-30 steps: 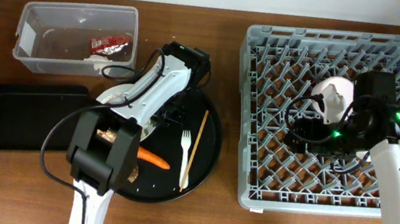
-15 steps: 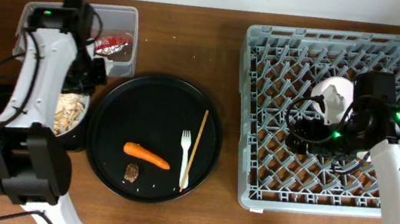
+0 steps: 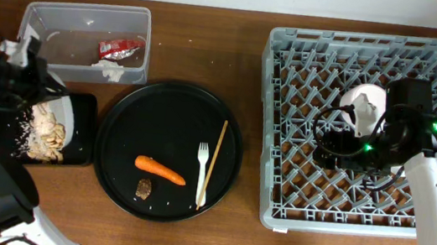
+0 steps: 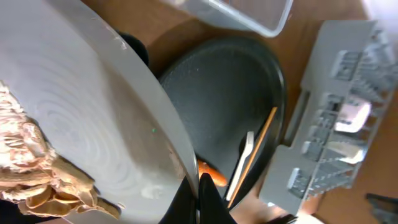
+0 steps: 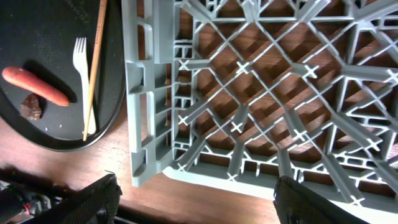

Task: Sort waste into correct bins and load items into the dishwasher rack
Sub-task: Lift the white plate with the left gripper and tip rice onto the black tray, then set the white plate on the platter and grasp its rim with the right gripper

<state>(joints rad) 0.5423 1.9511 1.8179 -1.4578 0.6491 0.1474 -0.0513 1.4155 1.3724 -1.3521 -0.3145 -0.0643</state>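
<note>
The robot needs to level the plate, move its left gripper to the right in the overhead view and lower the plate onto the round black tray (image 4: 235,126), which holds a carrot, a white fork and a thin stick.
My left gripper (image 3: 30,85) is shut on the rim of the pale grey plate (image 3: 65,115) and holds it tilted over the shallow black tray (image 3: 83,145). Pale food scraps (image 3: 43,135) lie on the plate's low edge and the tray. In the left wrist view the fingers (image 4: 200,186) pinch the plate (image 4: 93,118), with scraps (image 4: 25,171) at its lower left. The clear tub (image 3: 40,61) holds the red wrapper (image 3: 120,47) and the white tissue (image 3: 109,67). My right gripper (image 3: 338,147) is open and empty above the dishwasher rack (image 3: 277,189), near a white cup (image 3: 366,104).
The round black tray (image 3: 130,119) holds the carrot (image 3: 160,170), the brown morsel (image 3: 143,187), the white fork (image 3: 203,171) and a chopstick (image 3: 213,160). The right wrist view shows the rack's lattice (image 5: 261,93), the carrot (image 5: 34,84) and the fork (image 5: 81,74).
My left arm has swung from the round tray to the far left with the plate and tilted it; scraps now lie on the black tray. The right arm has not moved.
</note>
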